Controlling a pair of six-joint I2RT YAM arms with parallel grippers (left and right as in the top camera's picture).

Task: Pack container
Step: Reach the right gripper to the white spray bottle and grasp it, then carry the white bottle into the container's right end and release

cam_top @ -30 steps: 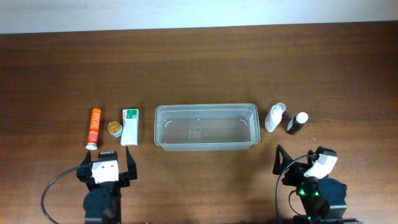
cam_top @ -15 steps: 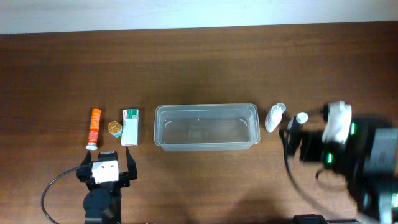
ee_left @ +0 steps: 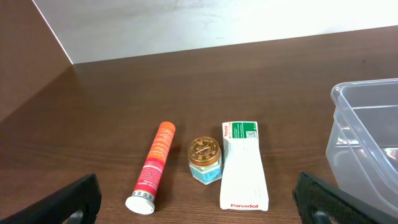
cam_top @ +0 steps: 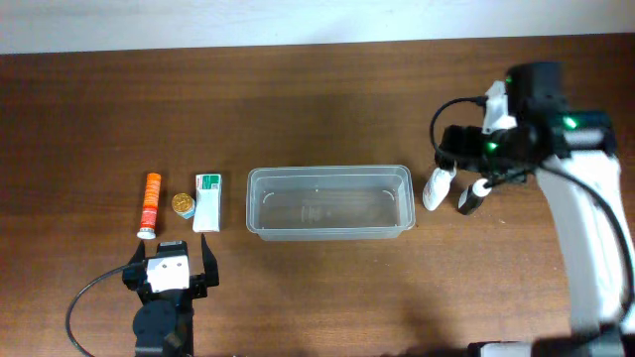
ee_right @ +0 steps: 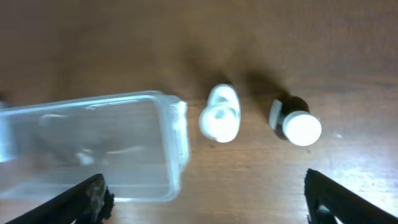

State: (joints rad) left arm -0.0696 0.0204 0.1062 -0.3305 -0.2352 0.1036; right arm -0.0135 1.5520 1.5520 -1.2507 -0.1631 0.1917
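The white bottle [cam_top: 438, 186] has free space between the tub's end and the dark bottle, so my right gripper will next come down onto its top and close.
The container [cam_top: 327, 172] is a long clear plastic tub, empty, in the middle of the table; it also shows in the left wrist view [ee_left: 367, 134] and the right wrist view [ee_right: 93, 140]. Left of it lie an orange tube [cam_top: 149, 204], a small gold-lidded jar [cam_top: 183, 203] and a white and green Panadol box [cam_top: 206, 201]. Right of it are a white bottle [cam_top: 438, 186] and a dark bottle with a white cap [cam_top: 473, 195]. My right gripper [cam_top: 458, 149] is open and empty, raised above these two bottles [ee_right: 205, 199]. My left gripper [cam_top: 171, 250] is open and empty, just in front of the left items [ee_left: 199, 205].
The table's far edge meets a pale wall [cam_top: 298, 20]. Bare wood lies behind and in front of the tub. My right arm [cam_top: 585, 228] reaches over the table's right side.
My right arm has risen from its place at the front right and moved back, over the two bottles. The left arm and all items have not moved.
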